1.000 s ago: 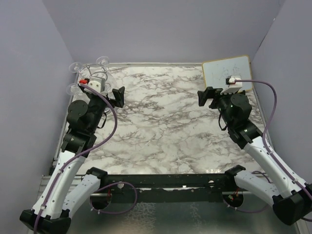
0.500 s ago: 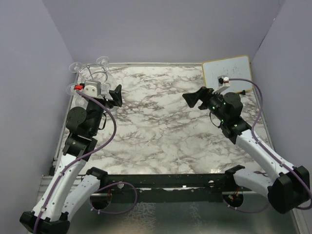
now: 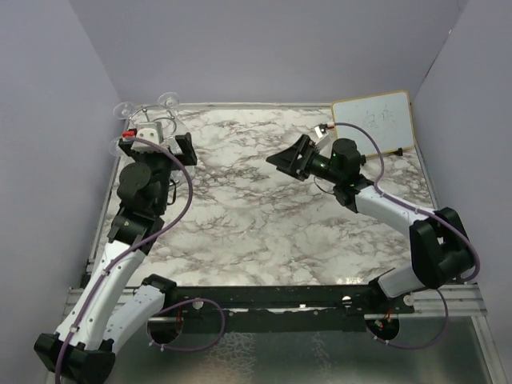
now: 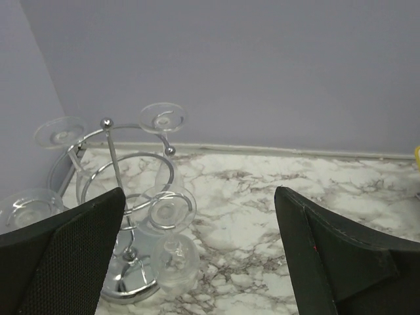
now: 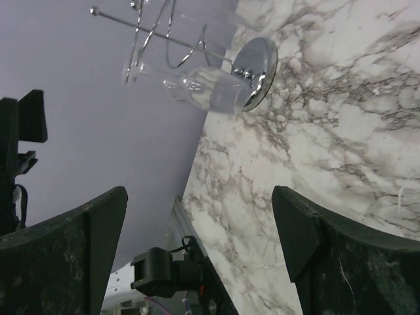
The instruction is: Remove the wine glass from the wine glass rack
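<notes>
The thin disc of the nearest wine glass lies flat on top, so the robot's left gripper needs to lower and roll onto its side to close across the foot [image 4: 168, 207] of that glass.
The chrome wine glass rack [image 3: 149, 120] stands in the back left corner. In the left wrist view its post [image 4: 113, 164], loops and round base [image 4: 128, 283] carry several clear wine glasses hanging upside down. The nearest wine glass [image 4: 176, 262] hangs from a front loop, with its foot [image 4: 168, 207] on top. My left gripper [image 3: 160, 144] is open and empty. It faces the rack from just in front, its fingers [image 4: 60, 262] spread wide, touching nothing. My right gripper [image 3: 290, 158] is open and empty over mid-table, pointing left. The right wrist view shows the rack base [image 5: 257, 60] and a glass [image 5: 210, 93] far off.
A white board [image 3: 374, 120] lies at the back right corner of the marble table [image 3: 256, 216]. Grey walls close in the back and both sides, right behind the rack. A black rail [image 3: 264, 296] runs along the near edge between the arm bases.
My right arm has swung left from the white board to mid-table, turning its gripper toward the rack. My left gripper has shifted only slightly, still facing the rack.
</notes>
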`<state>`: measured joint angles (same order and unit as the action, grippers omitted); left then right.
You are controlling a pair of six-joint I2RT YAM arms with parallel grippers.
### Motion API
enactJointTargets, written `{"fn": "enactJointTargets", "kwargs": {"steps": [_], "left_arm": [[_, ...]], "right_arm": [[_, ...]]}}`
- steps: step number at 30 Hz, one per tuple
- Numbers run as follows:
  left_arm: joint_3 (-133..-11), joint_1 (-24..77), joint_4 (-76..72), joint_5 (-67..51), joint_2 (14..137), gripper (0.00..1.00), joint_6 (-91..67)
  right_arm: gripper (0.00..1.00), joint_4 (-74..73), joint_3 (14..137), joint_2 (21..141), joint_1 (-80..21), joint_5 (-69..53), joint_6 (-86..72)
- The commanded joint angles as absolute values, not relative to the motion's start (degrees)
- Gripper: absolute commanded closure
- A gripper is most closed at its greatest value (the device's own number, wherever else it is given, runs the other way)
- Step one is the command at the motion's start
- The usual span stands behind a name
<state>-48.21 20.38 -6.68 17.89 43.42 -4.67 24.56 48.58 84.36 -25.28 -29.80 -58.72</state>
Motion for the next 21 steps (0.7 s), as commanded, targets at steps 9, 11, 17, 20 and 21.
{"fn": "enactJointTargets", "kwargs": {"steps": [9, 11, 17, 20, 21], "left_arm": [[-60.4, 20.6, 25.1, 11.3, 50.9, 0.01, -20.9], [-62.3, 20.6, 28.5, 8.7, 51.2, 0.01, -21.5], [-67.1, 19.6, 32.3, 3.5, 54.3, 0.01, -23.5], [-69.2, 18.4, 33.3, 2.1, 56.2, 0.01, -25.7], [-69.7, 17.9, 33.5, 1.8, 56.5, 0.01, -26.7]], "right_arm": [[0.08, 25.0, 46.2, 77.7, -26.4, -31.3, -58.4], [0.08, 22.9, 45.9, 75.5, -26.5, -30.6, -55.7], [0.08, 13.4, 47.0, 68.1, -26.5, -24.5, -44.9], [0.08, 8.2, 47.9, 64.1, -26.5, -18.8, -39.6], [0.08, 6.8, 48.2, 62.9, -26.5, -17.1, -37.5]]}}
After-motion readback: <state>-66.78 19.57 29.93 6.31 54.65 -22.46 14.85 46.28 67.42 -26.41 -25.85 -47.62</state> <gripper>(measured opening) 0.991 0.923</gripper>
